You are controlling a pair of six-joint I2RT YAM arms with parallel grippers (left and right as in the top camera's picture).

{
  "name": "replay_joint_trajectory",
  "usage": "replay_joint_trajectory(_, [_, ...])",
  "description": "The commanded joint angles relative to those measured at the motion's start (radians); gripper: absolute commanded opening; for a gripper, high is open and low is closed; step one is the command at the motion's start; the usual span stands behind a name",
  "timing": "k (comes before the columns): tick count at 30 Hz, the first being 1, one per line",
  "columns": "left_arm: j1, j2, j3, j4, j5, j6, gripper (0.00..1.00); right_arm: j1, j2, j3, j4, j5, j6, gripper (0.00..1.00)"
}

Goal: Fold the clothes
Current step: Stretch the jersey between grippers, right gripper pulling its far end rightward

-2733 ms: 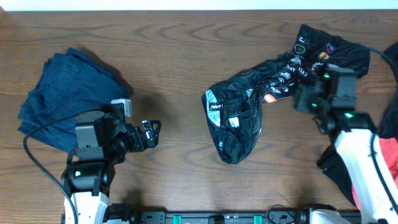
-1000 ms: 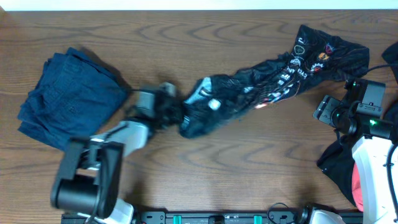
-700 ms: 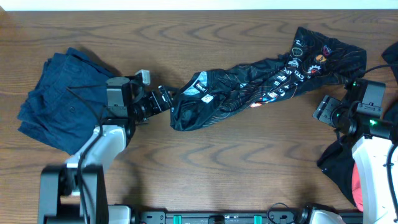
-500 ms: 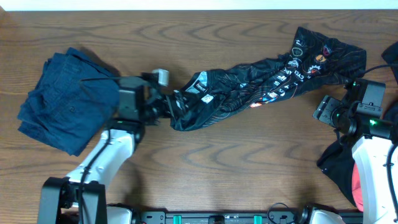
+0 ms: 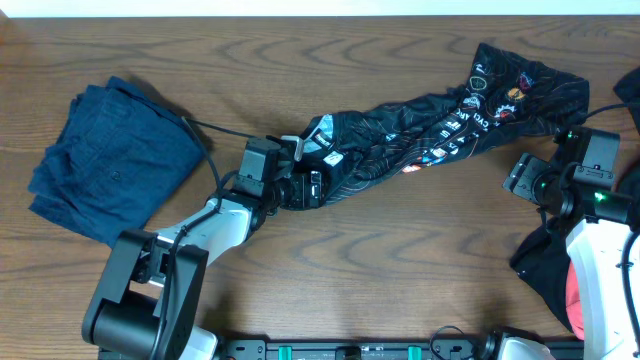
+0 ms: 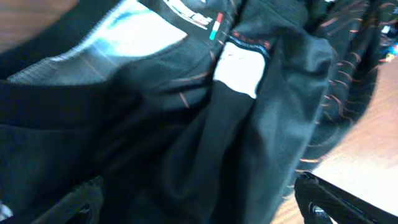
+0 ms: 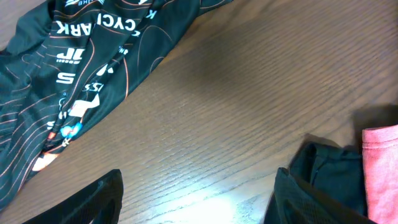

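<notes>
My left gripper stays over the jersey's bunched end [image 5: 304,188] [image 6: 194,198] next and closes its fingers on the black fold there, since cloth already lies between the wide-open fingers.
The black jersey [image 5: 420,135] with orange-white lines and sponsor logos lies stretched out in a crumpled band from the table's middle to the back right. My left gripper [image 5: 313,188] is at its bunched left end. In the left wrist view the jersey [image 6: 249,112] fills the frame and my gripper [image 6: 205,205] stands wide open with cloth between the fingers. My right gripper [image 5: 522,180] is open and empty over bare wood just right of the jersey. The right wrist view shows my gripper [image 7: 199,199] and the jersey [image 7: 81,68] at upper left.
A folded dark blue garment [image 5: 110,165] lies at the left. A black garment [image 5: 545,275] and a pink one [image 5: 625,255] lie at the right edge under my right arm; they also show in the right wrist view, black [image 7: 329,174] and pink [image 7: 380,162].
My left arm has moved right, from beside the blue garment into the jersey's left end. The jersey has been drawn out into a longer band. The right arm left the jersey and stays still.
</notes>
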Motion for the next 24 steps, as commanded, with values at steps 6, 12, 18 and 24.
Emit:
replay_joint_trajectory(6, [-0.012, 0.003, 0.014, 0.009, 0.029, 0.024, 0.34, -0.006, -0.013, 0.007, 0.000, 0.003, 0.017, 0.76])
replay_joint_trajectory(12, [-0.012, -0.089, 0.014, -0.002, 0.065, 0.024, 0.05, -0.006, -0.012, 0.006, 0.000, 0.003, 0.017, 0.75])
replay_joint_trajectory(18, [-0.012, -0.315, 0.014, -0.264, 0.094, -0.006, 0.06, -0.006, -0.011, 0.006, -0.004, 0.003, 0.016, 0.75])
replay_joint_trajectory(24, [-0.012, -0.485, 0.000, -0.884, 0.030, 0.013, 0.06, -0.006, -0.010, 0.006, -0.077, 0.005, 0.017, 0.72])
